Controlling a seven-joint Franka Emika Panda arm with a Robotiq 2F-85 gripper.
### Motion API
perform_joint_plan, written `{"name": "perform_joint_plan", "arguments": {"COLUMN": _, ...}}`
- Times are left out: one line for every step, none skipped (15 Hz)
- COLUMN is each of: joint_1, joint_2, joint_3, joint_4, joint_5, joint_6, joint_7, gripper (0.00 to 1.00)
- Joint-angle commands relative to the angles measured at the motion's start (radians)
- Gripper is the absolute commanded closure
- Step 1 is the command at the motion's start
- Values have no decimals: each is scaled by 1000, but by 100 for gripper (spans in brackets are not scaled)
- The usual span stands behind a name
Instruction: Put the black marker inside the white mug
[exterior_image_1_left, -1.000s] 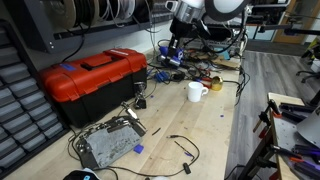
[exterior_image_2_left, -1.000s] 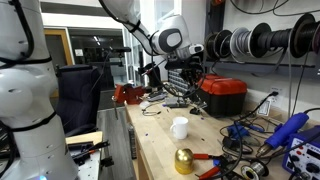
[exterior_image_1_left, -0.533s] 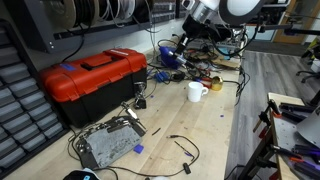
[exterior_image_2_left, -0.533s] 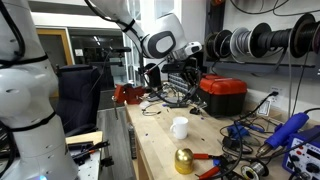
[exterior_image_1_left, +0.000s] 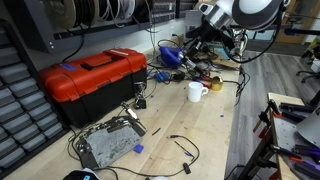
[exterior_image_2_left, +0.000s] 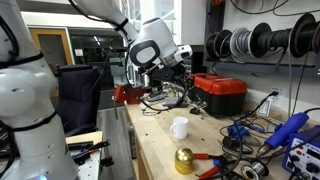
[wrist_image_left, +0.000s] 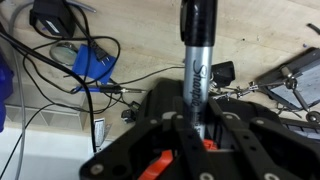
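Note:
The white mug's opening (exterior_image_2_left: 180, 121) is below my gripper and apart from it. My gripper needs to move across over the mug's rim next, then go down and release.
My gripper (wrist_image_left: 198, 125) is shut on the black marker (wrist_image_left: 198, 55), a grey barrel with a black cap that stands up between the fingers in the wrist view. In both exterior views the gripper (exterior_image_1_left: 204, 30) (exterior_image_2_left: 184, 74) hangs above the cable clutter at the far end of the wooden bench. The marker is too small to make out there. The white mug (exterior_image_1_left: 196, 91) (exterior_image_2_left: 179, 127) stands upright on the bench, nearer the camera and lower than the gripper, clearly apart from it. The mug is not in the wrist view.
A red toolbox (exterior_image_1_left: 90, 78) (exterior_image_2_left: 220, 93) stands along the wall side. Tangled cables and tools (exterior_image_1_left: 185, 62) lie under the gripper, with a blue part (wrist_image_left: 95, 65) among them. A grey metal box (exterior_image_1_left: 108, 143) and a gold ball (exterior_image_2_left: 184, 160) lie on the bench.
The arm has swung sideways over the far end of the bench, with the marker still in the gripper. The mug has not moved.

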Motion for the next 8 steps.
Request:
{"name": "perform_joint_plan", "arguments": {"joint_1": 104, "joint_2": -65, "joint_3": -62, "joint_4": -63, "joint_5": 161, "joint_6": 50, "joint_7": -151, "gripper": 94}}
{"name": "perform_joint_plan", "arguments": {"joint_1": 126, "joint_2": -66, "joint_3": -76, "joint_4": -63, "joint_5": 199, "joint_6": 54, "joint_7": -189, "gripper": 94}}
{"name": "perform_joint_plan", "arguments": {"joint_1": 148, "joint_2": -65, "joint_3": -91, "joint_4": -59, "joint_5": 233, "joint_6": 57, "joint_7": -225, "gripper": 94}}
{"name": "perform_joint_plan", "arguments": {"joint_1": 165, "joint_2": -62, "joint_3": -104, "joint_4": -53, "joint_5": 265, "joint_6": 59, "joint_7": -261, "gripper": 94}}
{"name": "perform_joint_plan", "arguments": {"joint_1": 180, "joint_2": -59, "joint_3": -117, "joint_4": -49, "joint_5": 290, "joint_6": 62, "joint_7": -292, "gripper": 94}}
{"name": "perform_joint_plan", "arguments": {"joint_1": 191, "joint_2": -53, "joint_3": -130, "joint_4": -43, "joint_5": 312, "joint_6": 66, "joint_7": -323, "gripper": 94}}
{"name": "perform_joint_plan", "arguments": {"joint_1": 202, "joint_2": -48, "joint_3": -142, "joint_4": -38, "joint_5": 331, "joint_6": 69, "joint_7": -351, "gripper": 94}}
{"name": "perform_joint_plan", "arguments": {"joint_1": 209, "joint_2": -38, "joint_3": -153, "joint_4": -31, "joint_5": 345, "joint_6": 72, "joint_7": -377, "gripper": 94}}
